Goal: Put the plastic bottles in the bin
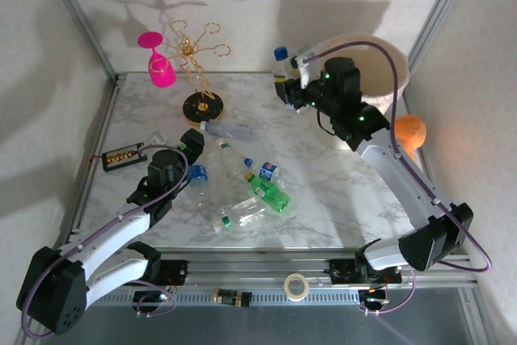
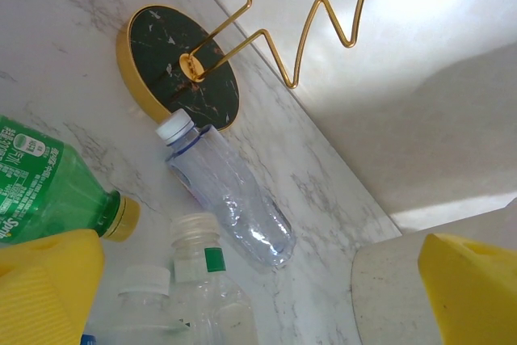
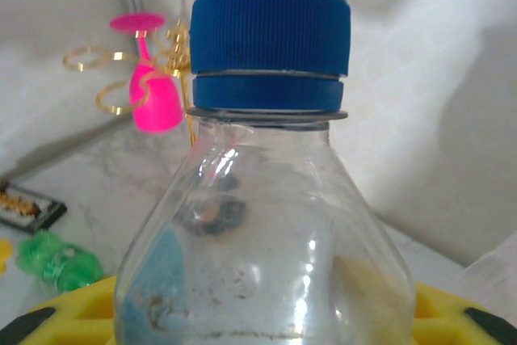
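Observation:
The bottle is outside the bin's rim, so the robot's right gripper will next swing away from the wire rack, over the bin's opening [image 1: 374, 69] beside it, and let go.
My right gripper [image 1: 284, 80] is raised at the back of the table, left of the cream-white bin [image 1: 380, 48]. It is shut on an upright clear bottle with a blue cap [image 1: 280, 54]. In the right wrist view that bottle [image 3: 266, 224] stands between the yellow fingers of the gripper [image 3: 266, 317]. Several more plastic bottles lie mid-table: a clear one [image 1: 230, 128], a green one [image 1: 271, 192] and a crushed clear one [image 1: 240, 214]. My left gripper [image 1: 194, 141] hangs open over them. In its wrist view its yellow fingers [image 2: 48, 280] stand wide apart, with a white-capped bottle [image 2: 230, 199] and a green bottle [image 2: 48, 187] below.
A gold wire rack on a round black base [image 1: 202, 105] stands at the back left, with a pink plastic glass [image 1: 160, 66] hung on it. A small black box with gold studs [image 1: 123, 156] lies at the left edge. An orange rounded figure [image 1: 410, 131] sits right of the bin.

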`<action>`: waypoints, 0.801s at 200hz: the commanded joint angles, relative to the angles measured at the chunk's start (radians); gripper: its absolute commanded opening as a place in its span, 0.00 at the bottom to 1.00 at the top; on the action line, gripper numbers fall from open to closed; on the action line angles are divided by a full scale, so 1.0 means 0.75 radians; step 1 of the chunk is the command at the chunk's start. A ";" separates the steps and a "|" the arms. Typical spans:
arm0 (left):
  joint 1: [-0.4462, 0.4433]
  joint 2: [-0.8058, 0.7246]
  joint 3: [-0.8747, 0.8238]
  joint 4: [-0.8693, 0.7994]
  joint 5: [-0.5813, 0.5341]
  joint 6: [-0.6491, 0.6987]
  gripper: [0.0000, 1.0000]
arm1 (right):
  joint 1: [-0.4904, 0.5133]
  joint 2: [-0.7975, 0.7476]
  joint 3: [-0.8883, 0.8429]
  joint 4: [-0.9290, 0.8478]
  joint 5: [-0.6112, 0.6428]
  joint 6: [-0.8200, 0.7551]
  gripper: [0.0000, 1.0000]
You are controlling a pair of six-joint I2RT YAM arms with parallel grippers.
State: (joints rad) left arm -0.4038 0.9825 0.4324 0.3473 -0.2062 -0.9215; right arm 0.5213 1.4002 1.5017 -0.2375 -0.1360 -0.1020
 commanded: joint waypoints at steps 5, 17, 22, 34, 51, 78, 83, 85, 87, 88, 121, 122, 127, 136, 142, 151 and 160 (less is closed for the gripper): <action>0.013 -0.028 0.004 0.030 -0.004 -0.005 1.00 | -0.073 -0.046 0.076 0.116 -0.067 0.097 0.29; 0.013 -0.037 -0.002 0.026 -0.012 -0.005 1.00 | -0.102 -0.046 0.095 0.127 -0.062 0.114 0.29; 0.014 -0.044 -0.004 0.024 -0.014 -0.002 1.00 | -0.109 -0.047 0.103 0.129 -0.052 0.117 0.29; 0.013 -0.060 -0.011 0.015 -0.023 0.001 1.00 | -0.136 -0.051 0.114 0.133 -0.014 0.123 0.29; 0.015 -0.079 -0.015 -0.001 -0.037 0.012 1.00 | -0.193 -0.061 0.122 0.142 0.047 0.141 0.29; 0.019 -0.091 -0.023 -0.003 -0.046 0.019 1.00 | -0.295 -0.042 0.136 0.144 0.206 0.147 0.29; 0.020 -0.090 -0.022 -0.003 -0.044 0.018 1.00 | -0.314 -0.032 0.147 0.138 0.229 0.143 0.29; 0.021 -0.090 -0.022 -0.003 -0.044 0.021 1.00 | -0.321 -0.027 0.151 0.135 0.237 0.142 0.29; 0.021 -0.091 -0.022 -0.001 -0.042 0.022 1.00 | -0.328 -0.022 0.156 0.131 0.246 0.142 0.29; 0.021 -0.091 -0.022 -0.001 -0.041 0.022 1.00 | -0.332 -0.019 0.158 0.129 0.250 0.142 0.29; 0.025 -0.086 -0.022 -0.003 -0.028 0.022 1.00 | -0.442 0.079 0.200 0.078 0.307 0.161 0.29; 0.024 -0.085 -0.022 -0.004 -0.028 0.022 1.00 | -0.444 0.082 0.200 0.077 0.305 0.162 0.29; 0.023 -0.087 -0.022 -0.008 -0.028 0.024 1.00 | -0.460 0.098 0.201 0.072 0.304 0.169 0.29; 0.023 -0.091 -0.022 -0.011 -0.028 0.024 1.00 | -0.486 0.127 0.201 0.062 0.299 0.183 0.29; 0.025 -0.093 -0.022 -0.013 -0.027 0.025 1.00 | -0.505 0.144 0.199 0.054 0.285 0.195 0.30; 0.025 -0.098 -0.020 -0.018 -0.028 0.029 1.00 | -0.529 0.170 0.194 0.049 0.265 0.212 0.30; 0.027 -0.105 -0.018 -0.021 -0.028 0.034 1.00 | -0.547 0.191 0.185 0.048 0.240 0.226 0.30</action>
State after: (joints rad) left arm -0.3954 0.9295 0.4267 0.3454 -0.2108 -0.9169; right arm 0.1455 1.4967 1.6325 -0.1825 0.0563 0.0227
